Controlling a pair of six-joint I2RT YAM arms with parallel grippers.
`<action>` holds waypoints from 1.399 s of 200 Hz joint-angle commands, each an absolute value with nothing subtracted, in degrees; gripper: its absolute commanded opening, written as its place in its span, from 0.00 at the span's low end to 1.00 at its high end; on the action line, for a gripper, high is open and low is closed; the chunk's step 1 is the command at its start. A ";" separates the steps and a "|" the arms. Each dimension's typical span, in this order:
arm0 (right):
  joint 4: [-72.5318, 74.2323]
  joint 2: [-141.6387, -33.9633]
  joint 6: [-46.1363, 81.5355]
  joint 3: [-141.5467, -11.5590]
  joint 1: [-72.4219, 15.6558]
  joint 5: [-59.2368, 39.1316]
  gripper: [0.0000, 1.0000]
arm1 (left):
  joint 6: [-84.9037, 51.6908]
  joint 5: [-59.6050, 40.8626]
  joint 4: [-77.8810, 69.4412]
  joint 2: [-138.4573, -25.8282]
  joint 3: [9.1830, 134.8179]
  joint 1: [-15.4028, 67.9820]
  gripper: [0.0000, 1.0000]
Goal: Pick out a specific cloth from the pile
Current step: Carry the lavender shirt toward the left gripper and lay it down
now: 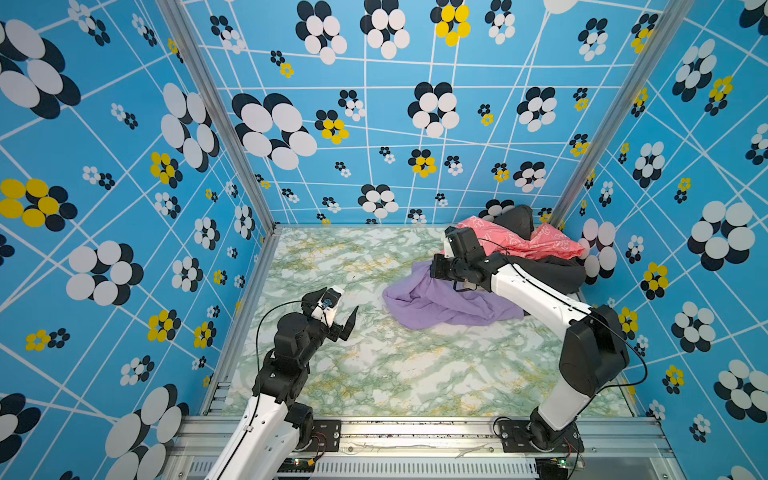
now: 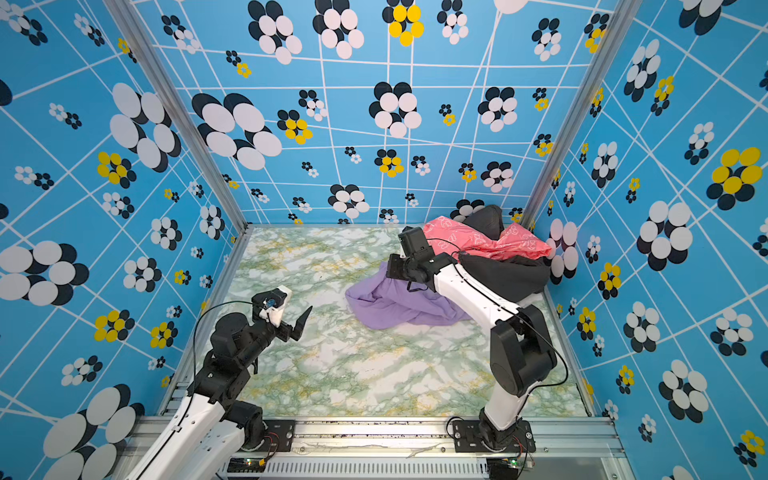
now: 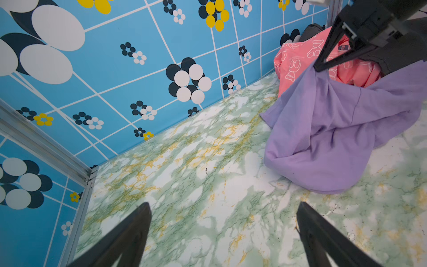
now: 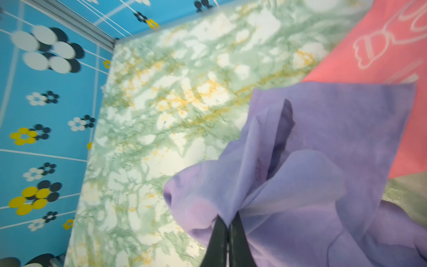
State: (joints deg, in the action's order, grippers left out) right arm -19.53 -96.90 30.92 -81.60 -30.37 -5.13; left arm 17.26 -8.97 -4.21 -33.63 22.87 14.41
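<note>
My right gripper is going to lift the fold next, carry it toward the bare marbled table beside the left gripper, away from the pile, and then let go of it while still high up, so that it will drop there.
The cloth (image 1: 440, 305), plain lavender, lies crumpled on the marbled table (image 1: 374, 374), at the front-left foot of the pile. My right gripper (image 4: 227, 219) is shut on a fold of it, and the fabric rises in a peak to the pinched fingertips (image 3: 317, 67). The pile sits in the back right corner: a coral-pink jacket (image 1: 528, 243) with white print over dark garments (image 1: 552, 270). My left gripper (image 3: 223, 205) hovers open and empty over the table's left side, well apart from the cloth (image 3: 335, 138). Both top views show this layout, with the cloth (image 2: 399, 305) beneath the right wrist.
Blue flower-patterned walls (image 1: 374, 124) close in the table on three sides, with aluminium posts (image 1: 257, 199) at the back corners. A metal rail (image 1: 415, 428) carrying both arm bases runs along the front edge. The right forearm (image 1: 536, 291) crosses above the cloth's right part.
</note>
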 commanded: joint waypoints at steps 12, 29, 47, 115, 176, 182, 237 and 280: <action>-9.74 -93.46 31.68 -87.36 -31.67 -8.60 0.00 | 17.98 -9.40 -4.09 -33.22 23.21 15.08 0.99; -8.20 -94.60 31.45 -92.73 -33.12 -10.29 0.00 | 17.93 -9.59 -4.21 -33.40 23.20 15.06 0.99; -8.40 -97.53 30.71 -100.34 -35.06 -12.64 0.00 | 17.85 -9.63 -4.20 -33.49 23.21 15.12 0.99; -12.61 -110.73 27.91 -128.47 -42.30 -17.25 0.00 | 15.75 -11.65 -6.50 -35.24 23.45 17.06 0.99; -37.79 -119.06 16.87 -139.44 -42.96 -11.15 0.38 | 13.25 -6.31 -8.94 -33.19 22.31 18.19 0.99; -40.14 -119.04 15.63 -139.21 -42.96 -10.35 0.45 | 13.18 -5.68 -9.05 -32.99 22.15 18.27 0.99; -42.69 -109.31 8.00 -122.41 -42.70 -2.22 0.72 | 10.18 -1.25 -4.88 -34.82 24.60 18.20 0.99; -23.23 -92.67 10.41 -94.20 -41.78 1.11 0.94 | 3.27 -0.30 3.50 -44.26 31.33 18.10 0.99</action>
